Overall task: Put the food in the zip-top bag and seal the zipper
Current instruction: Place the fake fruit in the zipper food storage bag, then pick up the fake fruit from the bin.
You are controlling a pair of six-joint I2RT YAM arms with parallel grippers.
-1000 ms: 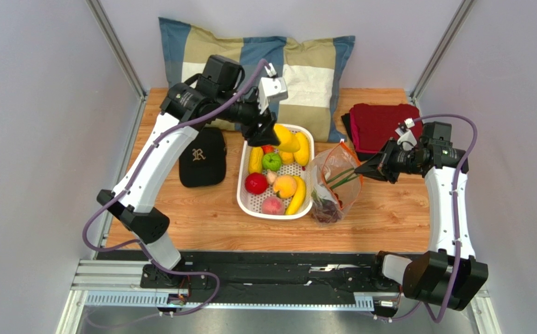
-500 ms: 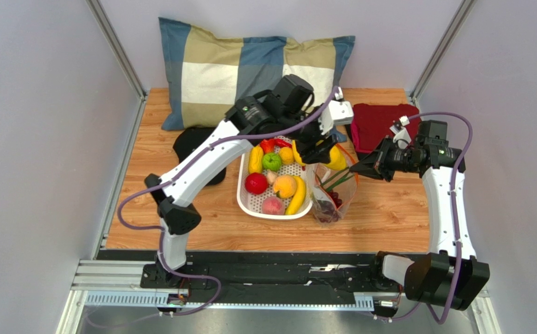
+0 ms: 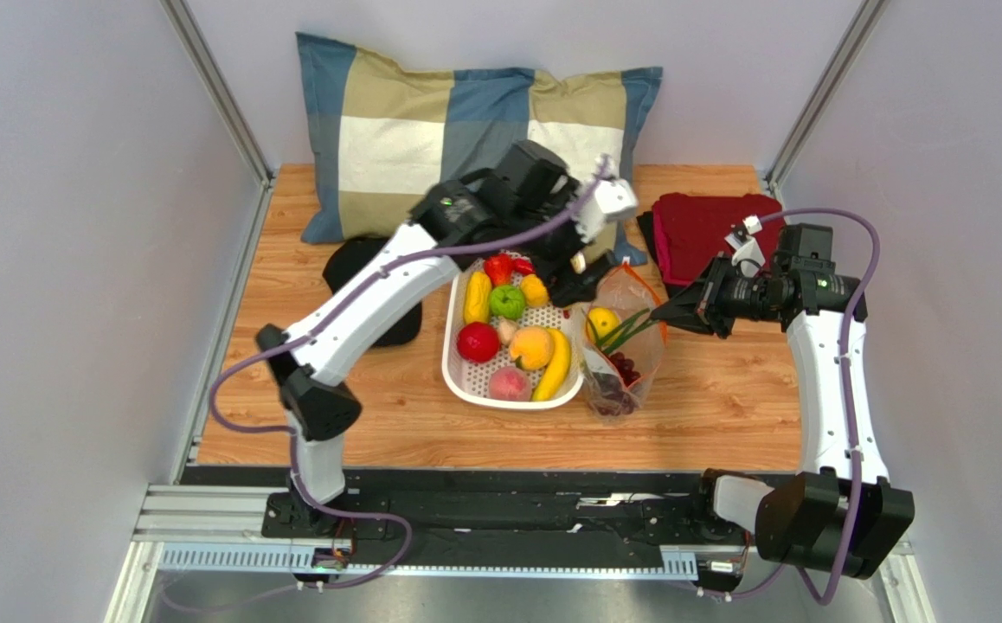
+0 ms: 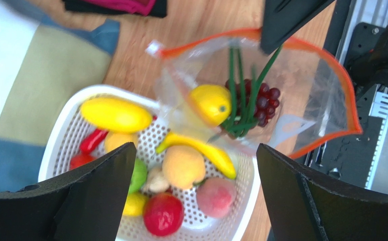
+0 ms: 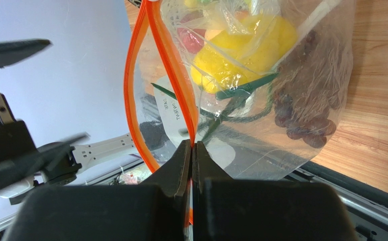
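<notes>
My left gripper moves down and back toward the base next and closes around the pink peach (image 3: 509,383) (image 4: 216,196), which still lies in the basket below and back from the gripper.
The clear zip-top bag (image 3: 626,353) stands open to the right of the white basket (image 3: 457,377). It holds a yellow lemon (image 4: 210,104), dark grapes (image 4: 264,100) and green scallions (image 4: 241,90). My right gripper (image 5: 192,145) is shut on the orange-red zipper (image 5: 173,65) at the bag's right mouth edge and holds it up. My left gripper (image 4: 195,150) is open and empty, hovering above the basket and the bag's mouth (image 3: 587,266). In the basket lie a red apple (image 3: 476,342), a pink peach (image 3: 509,383), an orange fruit (image 3: 531,347) and a banana (image 3: 553,367).
A checked pillow (image 3: 467,117) lies at the back. A black cap (image 3: 361,279) sits left of the basket, partly under my left arm. A red folded cloth (image 3: 714,223) lies at the back right, behind my right gripper.
My left arm swung right from the basket to the bag with a yellow fruit. The fruit now lies in the bag and the left gripper is open and drawn back.
</notes>
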